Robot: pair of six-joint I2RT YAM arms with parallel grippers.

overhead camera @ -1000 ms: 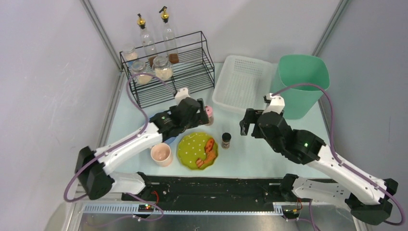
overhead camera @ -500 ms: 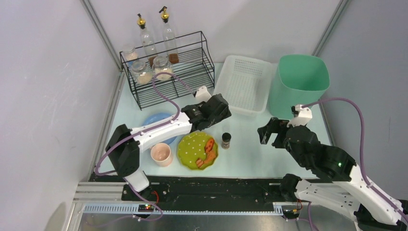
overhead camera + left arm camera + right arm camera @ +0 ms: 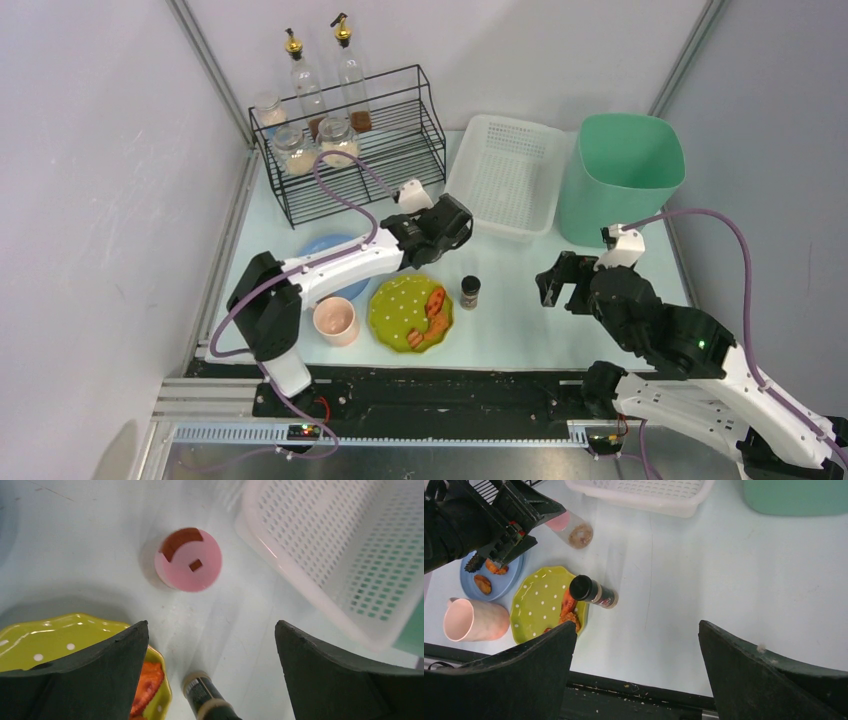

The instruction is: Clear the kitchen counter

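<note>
My left gripper moves outward and down around the jar's pink lid (image 3: 189, 562) next and closes there, because the lid still lies beyond its open fingers.
The pale mint-green kitchen counter (image 3: 520, 300) holds a lime dotted plate (image 3: 400, 310) with orange food, a dark spice bottle (image 3: 470, 291), a pink cup (image 3: 336, 321) and a blue plate (image 3: 330, 255). My left gripper (image 3: 450, 225) is open and empty. It hovers above a pink-lidded jar (image 3: 188, 559), with the spice bottle (image 3: 205, 700) low between its fingers. The jar is hidden under it in the top view. My right gripper (image 3: 560, 285) is open and empty over bare counter (image 3: 724, 580), right of the spice bottle (image 3: 594, 592).
A white perforated basket (image 3: 505, 175) and a green bin (image 3: 620, 170) stand at the back right. A black wire rack (image 3: 390, 150) with jars and bottles stands at the back left. A black rail (image 3: 450, 385) edges the front.
My left arm has swung its elbow rightwards, uncovering the blue plate, and its gripper now sits over the pink-lidded jar. My right gripper has drawn back to the right and nearer.
</note>
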